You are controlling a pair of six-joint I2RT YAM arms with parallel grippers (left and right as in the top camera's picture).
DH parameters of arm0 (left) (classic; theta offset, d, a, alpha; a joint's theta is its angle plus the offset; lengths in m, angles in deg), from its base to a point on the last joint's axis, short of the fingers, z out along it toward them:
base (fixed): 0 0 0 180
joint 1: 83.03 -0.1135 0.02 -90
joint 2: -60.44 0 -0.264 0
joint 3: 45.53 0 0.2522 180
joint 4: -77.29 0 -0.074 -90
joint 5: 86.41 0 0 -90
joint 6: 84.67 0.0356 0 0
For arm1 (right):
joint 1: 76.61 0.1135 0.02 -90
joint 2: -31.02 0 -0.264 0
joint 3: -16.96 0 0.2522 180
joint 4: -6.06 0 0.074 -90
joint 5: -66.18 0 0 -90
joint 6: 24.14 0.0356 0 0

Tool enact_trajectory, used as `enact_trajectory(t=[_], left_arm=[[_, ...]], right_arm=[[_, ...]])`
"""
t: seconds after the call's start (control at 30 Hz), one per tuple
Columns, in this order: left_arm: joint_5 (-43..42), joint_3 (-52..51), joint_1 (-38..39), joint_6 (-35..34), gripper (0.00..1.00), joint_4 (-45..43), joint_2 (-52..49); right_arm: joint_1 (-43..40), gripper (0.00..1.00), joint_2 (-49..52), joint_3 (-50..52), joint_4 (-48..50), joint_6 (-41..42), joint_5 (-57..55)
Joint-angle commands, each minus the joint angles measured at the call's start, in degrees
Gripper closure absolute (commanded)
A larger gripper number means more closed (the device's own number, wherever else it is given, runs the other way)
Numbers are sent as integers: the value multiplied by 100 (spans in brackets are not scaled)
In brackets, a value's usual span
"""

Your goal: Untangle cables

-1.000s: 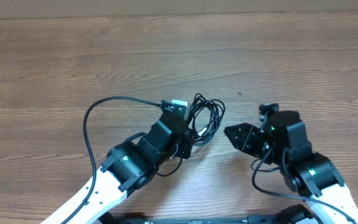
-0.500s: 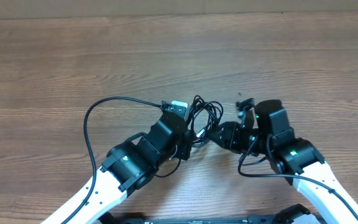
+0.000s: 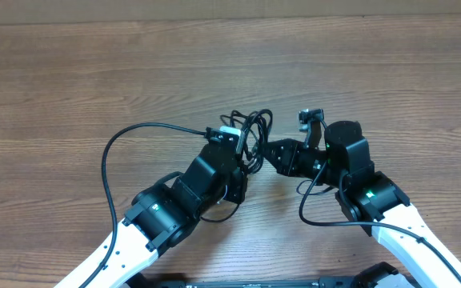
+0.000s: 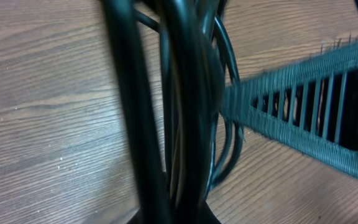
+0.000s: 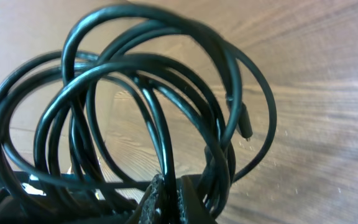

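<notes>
Next I need to swing the cables in my left gripper away from the right gripper, then lower to release them atop the table's middle, as the loops hang bunched.
The cables (image 3: 252,126) are a bundle of thin black loops hanging between my two grippers at the middle of the wooden table. My left gripper (image 3: 245,156) is shut on the cables from the left. In the left wrist view the strands (image 4: 182,106) run straight up out of its jaws (image 4: 173,214). My right gripper (image 3: 272,152) meets the bundle from the right and is shut on one strand. In the right wrist view the loops (image 5: 160,106) fan out above its closed fingertips (image 5: 169,199), and a small plug end (image 5: 246,130) hangs at the right. The right gripper's ribbed finger (image 4: 303,118) shows in the left wrist view.
A thicker black arm cable (image 3: 110,164) arcs out to the left of the left arm. Another arm cable (image 3: 310,218) loops beside the right arm. The table's far edge (image 3: 230,19) runs along the top, with bare wood all around the bundle.
My right gripper has moved left up to the bundle and closed on a strand. The bundle and the left gripper have shifted slightly away from the robot.
</notes>
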Motion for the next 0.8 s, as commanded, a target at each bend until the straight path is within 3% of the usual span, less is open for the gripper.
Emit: enact_trajectory(t=[0.0, 0.13, 0.3, 0.5, 0.6, 0.77], left_arm=[[-417, 26, 42, 286, 96, 87, 48], [52, 26, 35, 201, 96, 323, 48], [1071, 26, -201, -1606, 96, 796, 48], [422, 26, -787, -2520, 96, 857, 48], [-160, 26, -946, -2096, 96, 638, 46], [-1003, 26, -968, -525, 96, 400, 48]], right_arm=[[33, 96, -46, -190, 280, -354, 114], [28, 96, -48, -190, 275, -734, 614], [31, 96, -48, -190, -542, -1333, 1340], [28, 96, -46, -190, -2378, -1904, 942], [28, 96, -46, -188, -2914, -1899, 407], [28, 96, -46, -190, -3049, -1873, -24]])
